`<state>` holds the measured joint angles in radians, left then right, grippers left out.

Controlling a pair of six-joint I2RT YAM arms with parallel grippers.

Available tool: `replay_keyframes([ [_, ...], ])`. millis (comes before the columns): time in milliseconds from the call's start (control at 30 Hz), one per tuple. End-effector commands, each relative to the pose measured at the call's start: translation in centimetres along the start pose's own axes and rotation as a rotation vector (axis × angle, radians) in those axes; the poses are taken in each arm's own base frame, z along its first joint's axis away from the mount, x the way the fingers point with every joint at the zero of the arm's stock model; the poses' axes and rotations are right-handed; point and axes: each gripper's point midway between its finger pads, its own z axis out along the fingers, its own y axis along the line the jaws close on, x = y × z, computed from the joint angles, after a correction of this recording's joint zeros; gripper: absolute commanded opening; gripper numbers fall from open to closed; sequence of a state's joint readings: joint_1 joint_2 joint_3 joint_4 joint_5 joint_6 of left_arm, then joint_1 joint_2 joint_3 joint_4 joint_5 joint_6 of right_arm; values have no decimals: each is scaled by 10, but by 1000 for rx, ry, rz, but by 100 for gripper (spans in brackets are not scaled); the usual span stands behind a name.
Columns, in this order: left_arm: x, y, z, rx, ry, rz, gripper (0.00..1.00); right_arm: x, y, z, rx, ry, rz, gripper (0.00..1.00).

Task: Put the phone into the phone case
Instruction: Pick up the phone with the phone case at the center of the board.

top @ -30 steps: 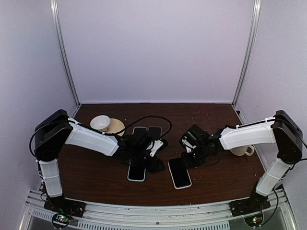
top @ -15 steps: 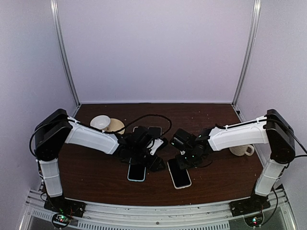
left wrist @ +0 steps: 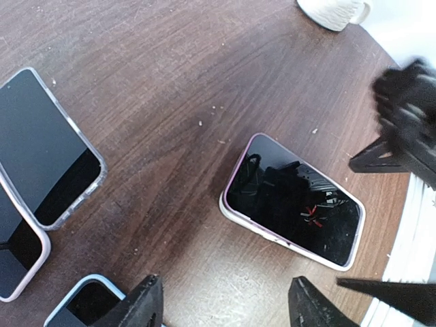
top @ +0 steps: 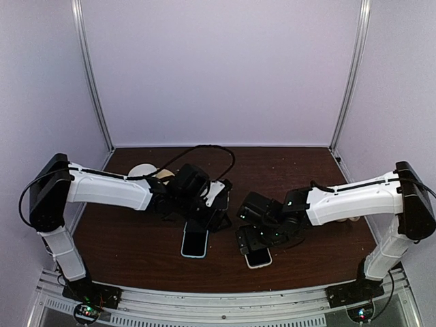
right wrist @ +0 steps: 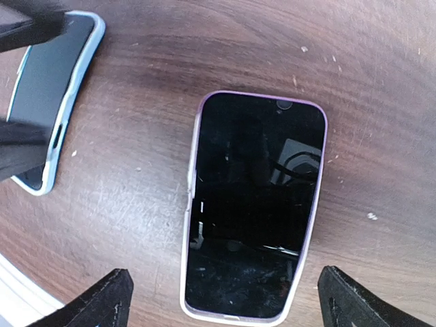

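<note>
The right gripper moves down next and closes on both long sides of the lilac-cased phone below it, whose width is already between the open fingers.
A black phone in a lilac case (right wrist: 252,204) lies face up on the brown table (right wrist: 381,61); the case's left rim sits flush against the phone. My right gripper (right wrist: 225,272) hangs open right above it, its fingers straddling the phone's near end without touching. From above, this phone (top: 259,257) shows only partly under the right gripper (top: 255,238). A second phone in a light blue case (top: 195,244) lies to its left. My left gripper (top: 204,221) hovers open just behind that phone, empty; its wrist view shows the lilac-cased phone (left wrist: 293,201) beyond the left gripper (left wrist: 223,289).
Two phones in clear cases (left wrist: 48,146) (left wrist: 17,252) lie behind the blue-cased one. A white mug (left wrist: 334,10) stands at the right side. A white bowl (top: 139,169) and a tan plate (top: 162,176) sit at the back left. A black cable (top: 204,148) loops over the left arm.
My right gripper has slid left and nearer over the lilac-cased phone and opened wide. My left gripper has drawn back off the blue-cased phone and opened a little more.
</note>
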<state>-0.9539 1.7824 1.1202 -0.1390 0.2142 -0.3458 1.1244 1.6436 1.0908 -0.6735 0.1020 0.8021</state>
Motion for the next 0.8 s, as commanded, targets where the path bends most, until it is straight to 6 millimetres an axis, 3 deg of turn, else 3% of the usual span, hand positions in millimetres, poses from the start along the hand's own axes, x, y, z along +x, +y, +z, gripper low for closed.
replay_keyframes([
  [0, -2, 5, -10, -20, -19, 16, 68, 7, 4, 16, -46, 0, 110, 99],
  [300, 1, 4, -11, -19, -16, 17, 70, 34, -11, 48, 78, 98, 74, 99],
  [467, -1, 4, -13, -18, -25, 16, 70, 43, -17, 53, 149, 120, 34, 99],
  [667, -2, 4, -15, -19, -28, 19, 70, 42, -16, 53, 169, 107, 20, 88],
  [767, -4, 4, -16, -21, -33, 23, 70, 39, -11, 51, 149, 93, 19, 72],
])
